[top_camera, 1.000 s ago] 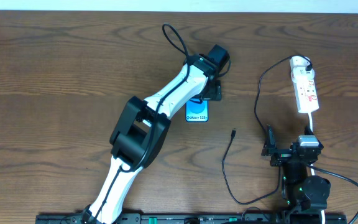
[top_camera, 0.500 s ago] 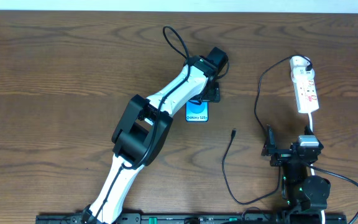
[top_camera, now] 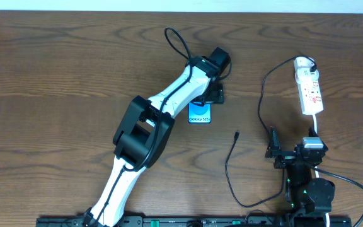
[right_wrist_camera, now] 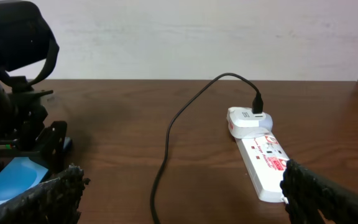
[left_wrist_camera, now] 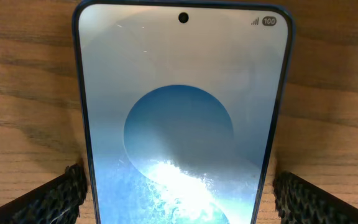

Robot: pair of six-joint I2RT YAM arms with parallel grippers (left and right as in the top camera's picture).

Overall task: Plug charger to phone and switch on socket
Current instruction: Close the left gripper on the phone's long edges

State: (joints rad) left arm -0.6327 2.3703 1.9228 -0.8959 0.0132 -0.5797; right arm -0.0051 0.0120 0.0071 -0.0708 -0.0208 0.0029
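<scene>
My left gripper stays low where it stands next and draws both fingers inward onto the phone's long sides, since the phone lies between them.
The phone [top_camera: 199, 113] lies face up mid-table, its far half hidden under my left gripper [top_camera: 210, 93]. In the left wrist view the phone [left_wrist_camera: 182, 112] fills the frame. My left gripper [left_wrist_camera: 179, 202] is open, with a finger on each side of the phone and a sliver of wood showing between them. The charger cable [top_camera: 227, 173] curves across the table, and its free connector tip [top_camera: 236, 134] lies right of the phone. Its black plug [right_wrist_camera: 257, 104] sits in the white socket strip [top_camera: 310, 91]. My right gripper [top_camera: 295, 150] is open and empty, with the cable [right_wrist_camera: 166, 149] running across the table ahead of its fingers.
The socket's white cord [top_camera: 316, 129] runs down toward the right arm base. The strip [right_wrist_camera: 263, 158] lies just ahead of my right fingertip [right_wrist_camera: 325, 196]. The left arm [top_camera: 162, 104] stretches diagonally across the table middle. A pale wall stands behind the table's far edge.
</scene>
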